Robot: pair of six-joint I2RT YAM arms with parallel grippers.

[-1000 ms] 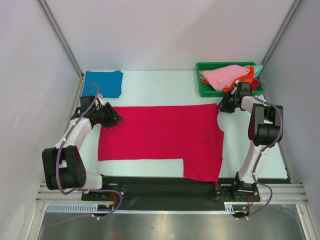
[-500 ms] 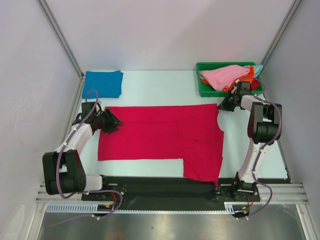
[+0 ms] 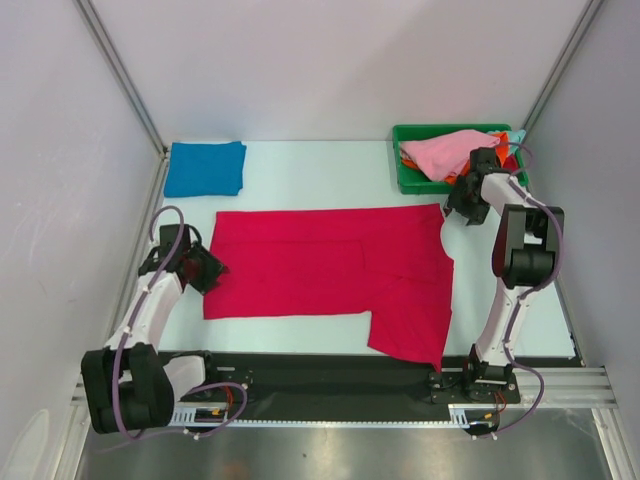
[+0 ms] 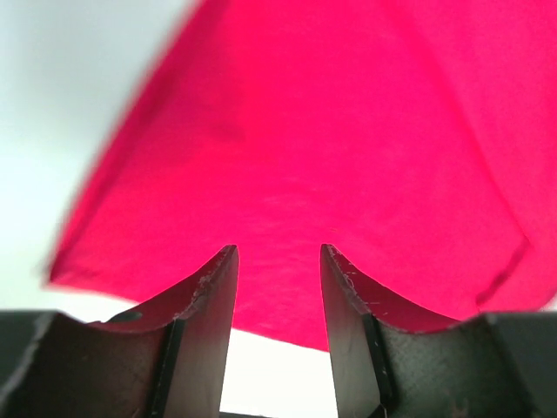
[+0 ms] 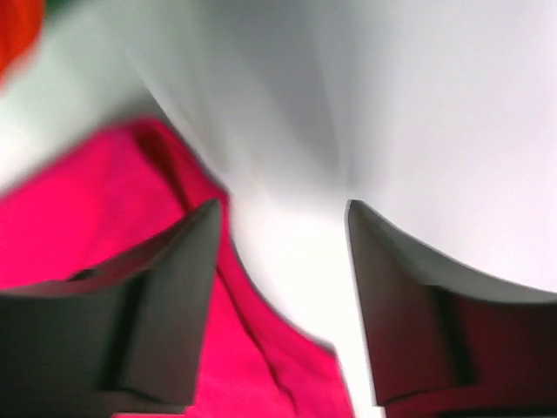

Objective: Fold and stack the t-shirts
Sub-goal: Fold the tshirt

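Observation:
The t-shirt's near corner (image 3: 207, 315) (image 4: 61, 277) is below my left gripper and closer to my base, so the gripper will go down, back and to the left in the top view onto it next.
A crimson t-shirt (image 3: 330, 268) lies spread flat across the middle of the table, one part reaching toward the near edge on the right. My left gripper (image 3: 210, 270) sits at the shirt's left edge. It is open, with crimson cloth (image 4: 331, 148) below showing between the fingertips and bare table nearer the finger bases (image 4: 277, 248). Off the shirt's far right corner, beside the bin, my right gripper (image 3: 453, 207) also stands open. Nothing sits between its fingers (image 5: 283, 207), and the crimson edge (image 5: 96, 235) lies below, blurred. A folded blue t-shirt (image 3: 205, 167) rests at the far left.
A green plastic bin (image 3: 404, 170) at the far right holds a pink t-shirt (image 3: 450, 152) on top of orange and light blue cloth. White walls with metal posts close in both sides. A black strip runs along the near edge by the arm bases.
The left gripper has drawn back toward the near left, and the shirt's left edge now sits further right and slightly farther back. The right gripper rose toward the bin and opened off the corner.

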